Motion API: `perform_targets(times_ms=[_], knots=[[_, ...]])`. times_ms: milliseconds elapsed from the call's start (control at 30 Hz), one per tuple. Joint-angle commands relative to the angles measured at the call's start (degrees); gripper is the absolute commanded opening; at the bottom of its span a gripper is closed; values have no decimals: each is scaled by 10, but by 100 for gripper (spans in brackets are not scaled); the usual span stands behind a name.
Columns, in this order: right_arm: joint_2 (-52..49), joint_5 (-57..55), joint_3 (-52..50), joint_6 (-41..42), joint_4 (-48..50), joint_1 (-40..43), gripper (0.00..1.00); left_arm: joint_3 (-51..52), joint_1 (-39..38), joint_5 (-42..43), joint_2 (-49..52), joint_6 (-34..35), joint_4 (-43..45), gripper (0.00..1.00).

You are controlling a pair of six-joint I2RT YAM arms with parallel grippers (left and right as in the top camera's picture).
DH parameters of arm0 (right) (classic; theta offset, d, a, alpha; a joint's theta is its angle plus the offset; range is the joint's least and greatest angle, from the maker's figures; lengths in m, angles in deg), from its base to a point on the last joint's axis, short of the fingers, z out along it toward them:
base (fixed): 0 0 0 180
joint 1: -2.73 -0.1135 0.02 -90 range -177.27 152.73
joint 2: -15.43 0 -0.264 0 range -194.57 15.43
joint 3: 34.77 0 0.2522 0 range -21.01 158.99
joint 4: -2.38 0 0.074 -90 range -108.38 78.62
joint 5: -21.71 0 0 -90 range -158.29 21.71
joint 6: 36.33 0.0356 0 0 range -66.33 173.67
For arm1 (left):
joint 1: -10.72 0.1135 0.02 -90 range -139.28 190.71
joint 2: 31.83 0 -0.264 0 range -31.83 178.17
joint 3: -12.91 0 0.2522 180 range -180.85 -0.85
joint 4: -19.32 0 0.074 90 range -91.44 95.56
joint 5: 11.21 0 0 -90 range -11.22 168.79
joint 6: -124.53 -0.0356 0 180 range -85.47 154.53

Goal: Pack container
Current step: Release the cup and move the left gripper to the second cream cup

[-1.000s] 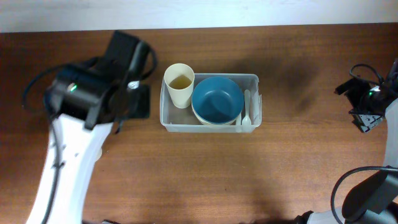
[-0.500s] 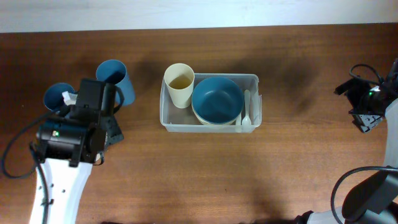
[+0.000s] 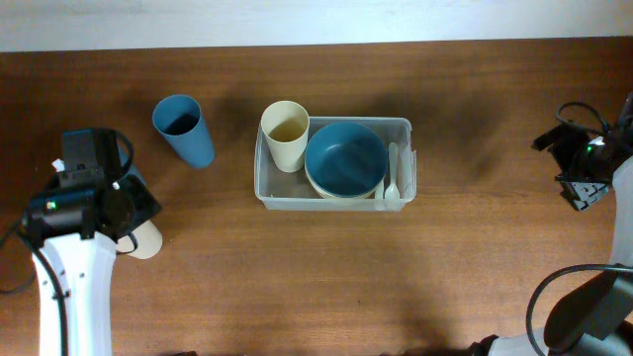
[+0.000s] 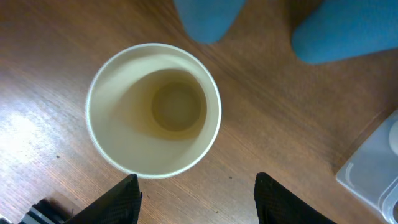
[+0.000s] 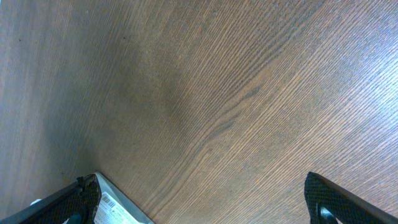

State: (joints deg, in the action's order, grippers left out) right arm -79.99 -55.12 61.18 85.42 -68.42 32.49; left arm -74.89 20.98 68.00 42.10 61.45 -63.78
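The cream cup's container-side [image 3: 149,239] [image 4: 215,126] stands below my left gripper, which should go down open with a finger on each side of it, since the cup's upturned, empty opening has room for one finger.
The clear container [image 3: 263,188] stands mid-table and holds a cream cup [image 3: 285,135], a blue bowl [image 3: 345,158] and a white spoon [image 3: 393,176]. Its corner [image 4: 375,176] shows at the right of the left wrist view. Another cream cup [image 4: 153,110] stands upright on the table at the left, partly under my left arm [image 3: 146,241]. My left gripper [image 4: 197,178] is open just short of that cup's rim, with only bare wood between its fingers. My right gripper [image 5: 198,184] hangs open over bare wood at the far right [image 3: 582,180].
A blue cup [image 3: 184,130] stands left of the container. The left wrist view shows two blue shapes, one [image 4: 208,18] beyond the cream cup and a second [image 4: 351,31] to its right. A grey edge with a barcode label [image 5: 112,208] shows low in the right wrist view.
My left arm has drawn back from beside the container toward the table's left, uncovering the blue cup and a cream cup. The right arm has not moved.
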Motion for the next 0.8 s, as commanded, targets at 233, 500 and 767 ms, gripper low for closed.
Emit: perform_targets(times_ms=[233, 500, 767], knots=[[14, 1, 9, 5, 0, 2, 99, 1, 27, 57, 118, -58, 28, 60], [14, 1, 9, 5, 0, 2, 99, 1, 27, 57, 188, -58, 38, 40], [14, 1, 9, 5, 0, 2, 99, 1, 27, 78, 201, -58, 38, 1]])
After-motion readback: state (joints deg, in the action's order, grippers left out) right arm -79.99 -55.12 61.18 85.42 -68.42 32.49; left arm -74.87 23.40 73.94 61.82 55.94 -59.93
